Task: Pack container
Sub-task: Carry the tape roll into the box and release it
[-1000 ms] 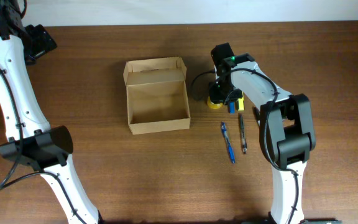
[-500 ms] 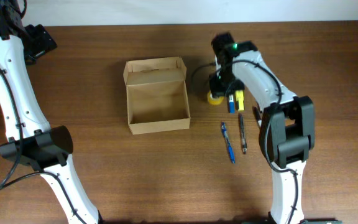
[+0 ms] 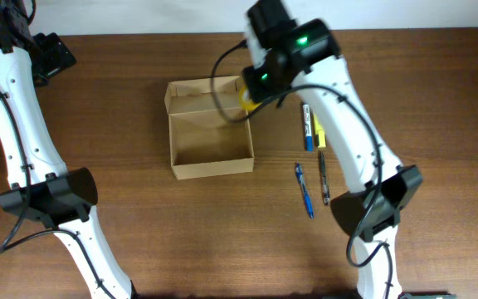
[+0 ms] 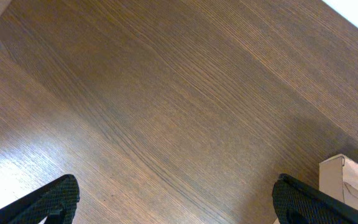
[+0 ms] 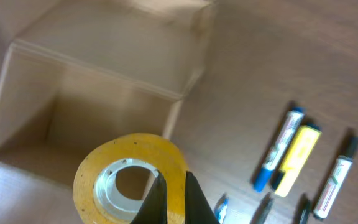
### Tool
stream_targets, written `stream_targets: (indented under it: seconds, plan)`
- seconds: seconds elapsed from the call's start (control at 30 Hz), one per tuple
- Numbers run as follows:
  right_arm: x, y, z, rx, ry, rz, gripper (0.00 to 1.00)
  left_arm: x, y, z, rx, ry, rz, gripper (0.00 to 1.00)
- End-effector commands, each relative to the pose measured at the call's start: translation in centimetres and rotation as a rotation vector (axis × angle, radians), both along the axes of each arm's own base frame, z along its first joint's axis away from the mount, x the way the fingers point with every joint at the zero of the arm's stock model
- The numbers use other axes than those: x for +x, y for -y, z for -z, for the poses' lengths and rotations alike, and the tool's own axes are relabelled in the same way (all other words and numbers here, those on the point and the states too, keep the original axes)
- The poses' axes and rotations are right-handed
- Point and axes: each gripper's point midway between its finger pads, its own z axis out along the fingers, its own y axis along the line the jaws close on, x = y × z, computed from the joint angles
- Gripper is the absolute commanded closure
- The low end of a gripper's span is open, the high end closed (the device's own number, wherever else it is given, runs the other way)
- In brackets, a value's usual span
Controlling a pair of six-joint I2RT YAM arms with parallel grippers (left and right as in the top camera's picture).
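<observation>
The roll hangs above the box's far corner, so I need to move my right gripper back and to the left in the overhead view, then down into the box.
The container, an open tan cardboard box, sits left of centre with its flap lid folded back. My right gripper is shut on the wall of a yellow tape roll and holds it in the air over the box's far right corner. In the right wrist view the fingers pinch the roll above the box. My left gripper is open and empty over bare table; it sits far left in the overhead view.
Right of the box lie a blue marker, a yellow highlighter, a blue pen and a black pen. The right wrist view also shows a third marker. A box corner shows in the left wrist view.
My right gripper has lifted the yellow tape roll off the table right of the box and carried it up and left to over the box's corner. The left arm has not moved.
</observation>
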Motion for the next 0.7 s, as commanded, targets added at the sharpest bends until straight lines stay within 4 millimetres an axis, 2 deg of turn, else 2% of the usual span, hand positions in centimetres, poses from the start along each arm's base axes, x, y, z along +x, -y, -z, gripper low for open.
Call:
stream_targets:
  seconds: [0.0,0.13,0.17,0.23,0.27,0.4,0.53,0.67]
  plan:
    - [-2.1,-2.6,0.2,-0.035,-0.005,-0.122,0.96,-0.1,-0.4,0.2,0.016,-0.014,0.004,0.0]
    - [-4.9,-6.5,2.5,-0.083,-0.029,-0.297,0.96,-0.1,-0.4,0.2,0.016,-0.014,0.004,0.0]
    - [-5.3,-7.5,3.9,-0.095,-0.04,-0.333,0.96,-0.1,-0.4,0.2,0.016,-0.014,0.004,0.0]
    - [-5.1,-8.3,5.8,-0.103,-0.041,-0.349,0.96,-0.1,-0.4,0.2,0.016,-0.014,0.004,0.0]
    - [-4.5,-8.8,7.6,-0.105,-0.031,-0.364,0.96,-0.1,-0.4,0.2,0.016,-0.014,0.004,0.0]
    - [-2.7,-9.4,11.5,-0.085,0.017,-0.375,0.96,-0.1,-0.4,0.2,0.016,-0.014,0.004,0.0]
    - [-1.3,-9.0,14.1,-0.047,0.035,-0.355,0.96,-0.1,-0.4,0.2,0.016,-0.014,0.004,0.0]
    - [-1.0,-8.5,16.1,0.014,0.009,-0.346,0.96,-0.1,-0.4,0.2,0.016,-0.014,0.004,0.0]
